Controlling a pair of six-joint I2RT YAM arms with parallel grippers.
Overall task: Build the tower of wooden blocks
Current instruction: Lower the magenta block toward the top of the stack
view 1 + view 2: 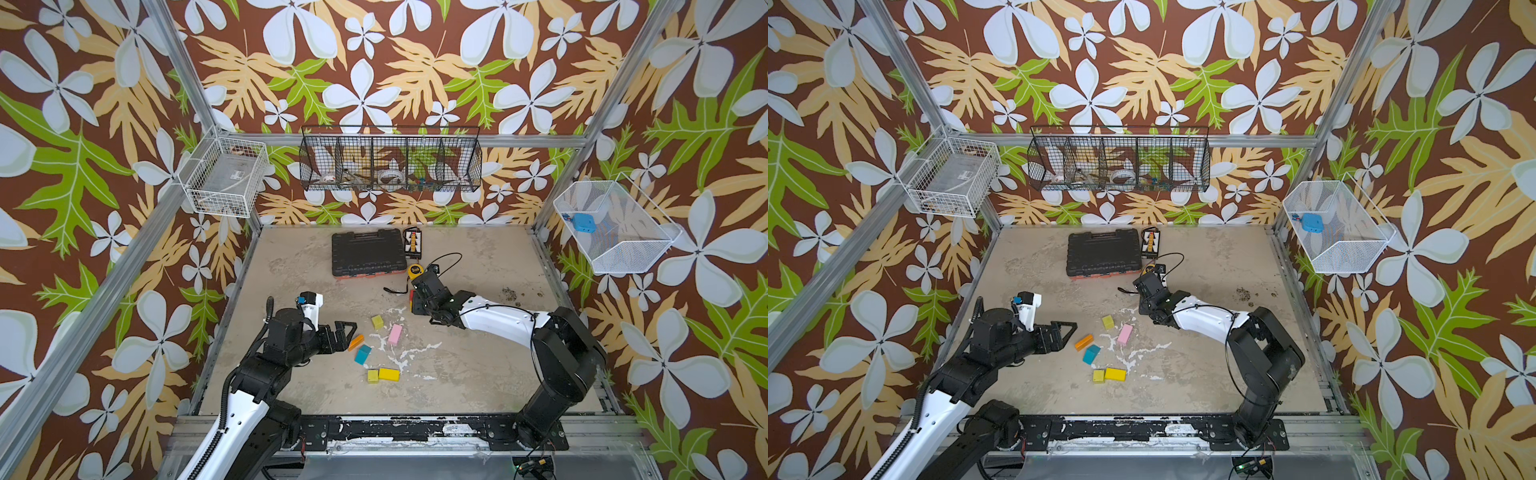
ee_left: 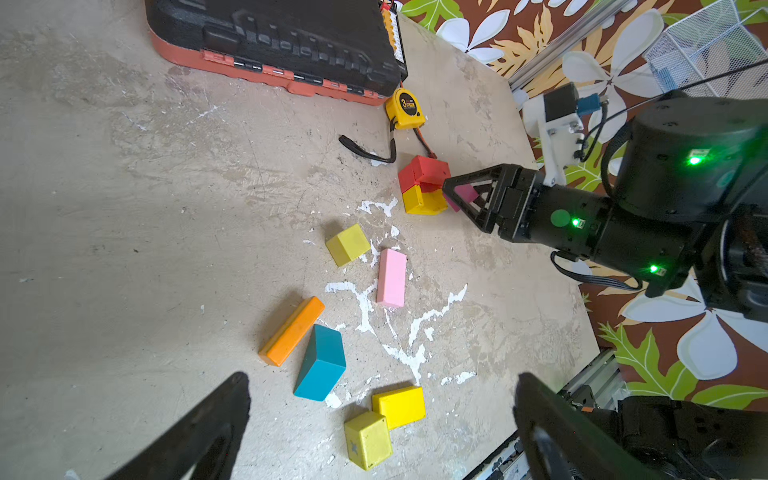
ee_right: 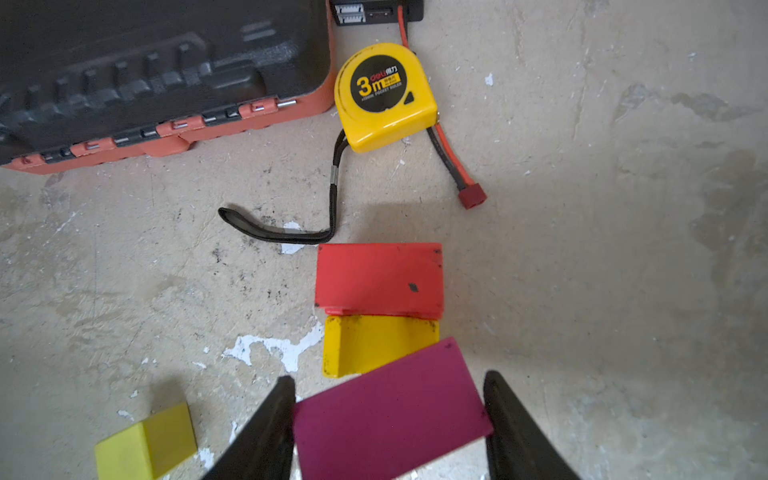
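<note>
The red block leaves the yellow block's bare top (image 3: pixel 382 342) uncovered, so the robot's right gripper will next move down and over that top to release the magenta block.
The tower (image 2: pixel 423 185) is low: a red block (image 3: pixel 378 278) sits higher, tight against a yellow block (image 3: pixel 370 345). My right gripper (image 3: pixel 388 419) is shut on a magenta block (image 2: pixel 462 195), held just beside the yellow one. In both top views this gripper (image 1: pixel 417 306) hides most of that group. Loose wood blocks lie mid-table: a yellow-green cube (image 1: pixel 377 322), a pink bar (image 1: pixel 395 334), an orange bar (image 1: pixel 356 343), a teal block (image 1: pixel 363 354), and a yellow pair (image 1: pixel 384 375). My left gripper (image 1: pixel 347 332) (image 2: pixel 382 380) hangs open left of them, empty.
A black tool case with an orange rim (image 1: pixel 368 252) lies at the back, with a charger board (image 1: pixel 413 241) and its red lead beside it. A yellow tape measure (image 3: pixel 384 97) and its black strap lie just behind the red block. Wire baskets (image 1: pixel 390 160) hang on the walls.
</note>
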